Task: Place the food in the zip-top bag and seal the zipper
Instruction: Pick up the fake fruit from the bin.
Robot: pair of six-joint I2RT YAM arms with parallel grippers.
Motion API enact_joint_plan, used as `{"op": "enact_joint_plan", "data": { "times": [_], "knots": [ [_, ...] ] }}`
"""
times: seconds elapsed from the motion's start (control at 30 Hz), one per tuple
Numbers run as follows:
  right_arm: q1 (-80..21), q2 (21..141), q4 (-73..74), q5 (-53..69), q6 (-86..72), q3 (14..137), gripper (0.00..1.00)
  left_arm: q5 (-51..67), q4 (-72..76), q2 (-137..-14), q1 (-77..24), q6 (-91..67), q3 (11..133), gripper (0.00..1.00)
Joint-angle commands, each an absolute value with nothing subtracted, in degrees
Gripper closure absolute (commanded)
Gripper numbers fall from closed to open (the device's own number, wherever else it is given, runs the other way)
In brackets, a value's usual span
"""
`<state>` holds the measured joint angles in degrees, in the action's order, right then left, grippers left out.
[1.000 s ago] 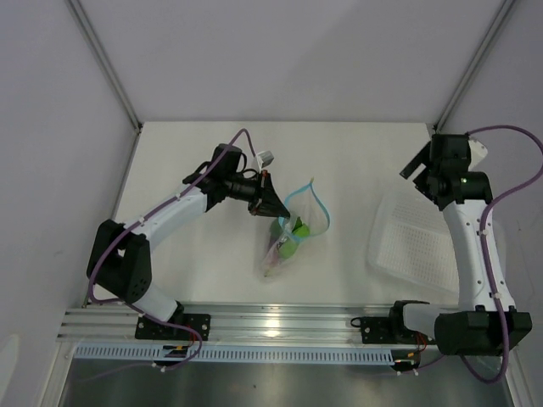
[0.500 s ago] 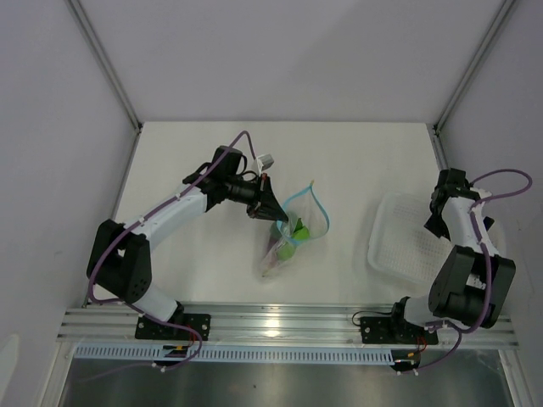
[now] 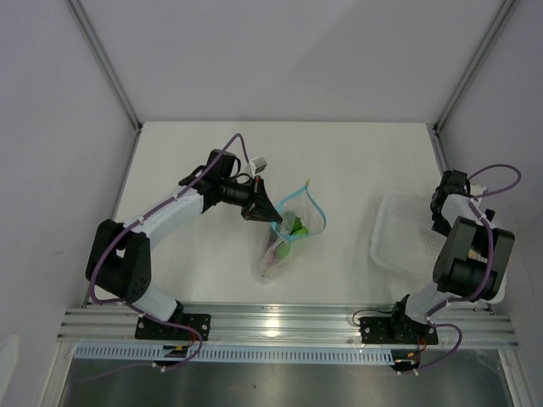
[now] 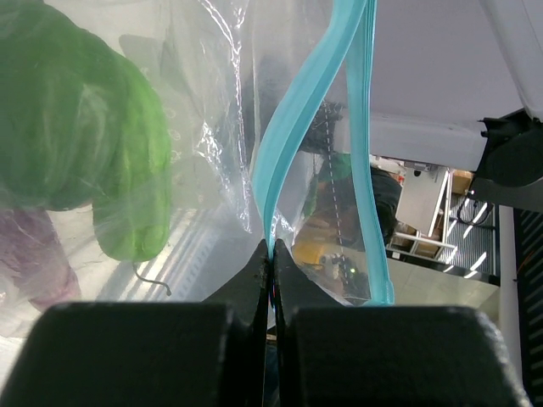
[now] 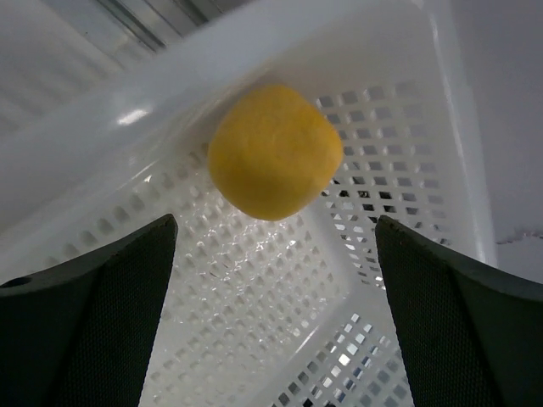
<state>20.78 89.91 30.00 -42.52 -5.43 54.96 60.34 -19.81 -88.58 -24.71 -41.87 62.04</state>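
Note:
The yellow-orange food piece rests against the basket's side beyond the fingers, so the robot's right gripper should next move down and toward that side of the basket, with its open fingers on both sides of the food piece.
The clear zip-top bag lies mid-table with its light-blue zipper gaping in a loop. Green and pinkish food pieces lie inside; the green one also shows in the left wrist view. My left gripper is shut on the zipper strip at the near side of the mouth. My right gripper is open inside the white basket, its fingers wide apart below a yellow-orange piece that rests against the basket wall, untouched.
The white perforated basket sits at the right side of the table and fills the right wrist view. The enclosure's white walls stand at the left, back and right.
The right arm folded down from high above the basket into its far right corner. The left gripper shifted slightly, still pinching the zipper.

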Motion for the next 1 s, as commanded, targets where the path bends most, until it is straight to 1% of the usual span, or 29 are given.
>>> {"op": "enact_joint_plan", "data": {
  "times": [0.0,0.3,0.47,0.63,0.7,0.97],
  "knots": [
    [21.1,92.6,24.9,-40.6,-2.3,56.4,0.0,61.7,-18.5,-86.8,-23.8,-40.2,61.7,0.99],
    [23.1,96.8,21.9,-38.6,-0.3,57.1,0.01,61.5,-18.9,-86.9,-22.9,-40.0,61.3,1.0],
    [23.6,96.6,19.6,-37.7,-0.3,56.3,0.01,61.0,-19.2,-86.7,-22.9,-40.0,61.3,0.99],
    [23.4,96.7,18.2,-35.7,3.5,56.4,0.01,60.7,-19.0,-86.6,-22.9,-40.3,60.7,0.99],
    [23.8,96.9,17.6,-34.0,4.6,57.1,0.01,60.8,-18.8,-86.3,-22.9,-40.6,60.2,1.0],
    [25.1,96.4,16.5,-22.9,11.0,61.2,0.07,60.7,-17.1,-84.8,-22.9,-41.7,57.2,0.99]
  ]
}}
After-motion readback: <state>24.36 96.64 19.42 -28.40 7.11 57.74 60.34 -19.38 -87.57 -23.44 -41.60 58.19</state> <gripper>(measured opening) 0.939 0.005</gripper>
